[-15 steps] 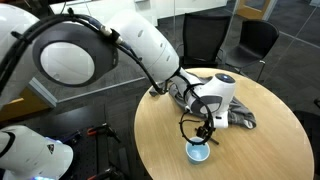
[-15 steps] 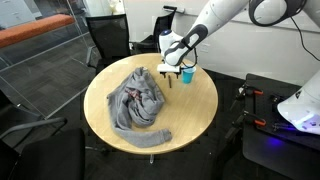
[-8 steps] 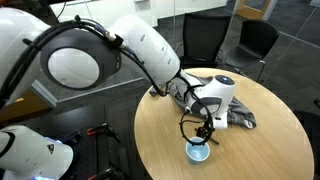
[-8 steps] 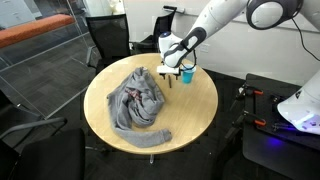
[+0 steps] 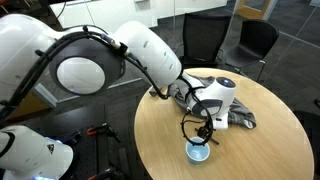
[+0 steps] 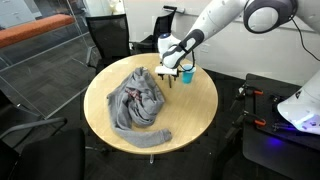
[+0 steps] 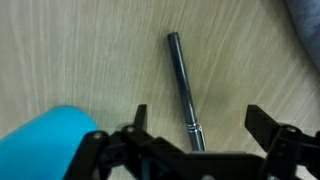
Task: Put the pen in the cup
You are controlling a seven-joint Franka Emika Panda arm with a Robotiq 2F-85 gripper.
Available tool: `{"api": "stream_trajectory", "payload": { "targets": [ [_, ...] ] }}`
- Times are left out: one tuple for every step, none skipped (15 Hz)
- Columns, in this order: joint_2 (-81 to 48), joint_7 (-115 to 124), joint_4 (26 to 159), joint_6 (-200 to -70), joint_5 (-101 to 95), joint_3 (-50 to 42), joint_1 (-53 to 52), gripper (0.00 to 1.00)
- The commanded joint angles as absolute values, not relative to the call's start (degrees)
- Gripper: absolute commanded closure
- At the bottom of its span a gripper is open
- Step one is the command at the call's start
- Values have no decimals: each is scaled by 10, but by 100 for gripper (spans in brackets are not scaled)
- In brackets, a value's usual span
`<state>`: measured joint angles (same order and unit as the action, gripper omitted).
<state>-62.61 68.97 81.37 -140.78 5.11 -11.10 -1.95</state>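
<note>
The pen's banded end (image 7: 195,133) already lies between the open fingers. Next, my gripper stays low, eases slightly away from the cup (image 7: 45,140) and closes around that end.
In the wrist view the dark pen (image 7: 182,85) lies flat on the wooden table, running from the upper middle down between my two fingers. My gripper (image 7: 197,122) is open, one finger on each side of the pen's lower end, not touching it. The light-blue cup (image 7: 45,140) is at the lower left, right beside the gripper. In both exterior views the gripper (image 5: 205,130) (image 6: 178,72) hangs low over the table next to the cup (image 5: 198,152) (image 6: 187,74). The pen shows there as a dark stick on the table beneath the gripper.
A crumpled grey cloth (image 6: 138,103) covers much of the round wooden table (image 6: 195,105); it also shows behind the gripper (image 5: 238,115). Black office chairs (image 6: 108,38) stand around the table. The cup stands near the table's edge.
</note>
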Motion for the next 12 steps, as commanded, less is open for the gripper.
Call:
{"api": "stream_trajectory", "payload": {
  "targets": [
    [-641,696,790,-1421,74,-102,-8,0],
    [-643,697,787,-1420,77,-103,-8,0],
    [-645,697,785,-1420,79,-103,-8,0],
    [-648,697,783,-1419,81,-103,-7,0],
    [-650,697,781,-1419,82,-103,-7,0],
    [-652,697,778,-1418,83,-104,-7,12],
    [-653,698,777,-1418,83,-104,-6,26],
    [-655,698,775,-1418,84,-104,-6,32],
    [-656,698,773,-1418,84,-104,-6,42],
    [-656,699,771,-1419,85,-105,-6,49],
    [-656,699,770,-1419,85,-105,-6,58],
    [-655,699,769,-1419,85,-105,-6,65]
  ]
}}
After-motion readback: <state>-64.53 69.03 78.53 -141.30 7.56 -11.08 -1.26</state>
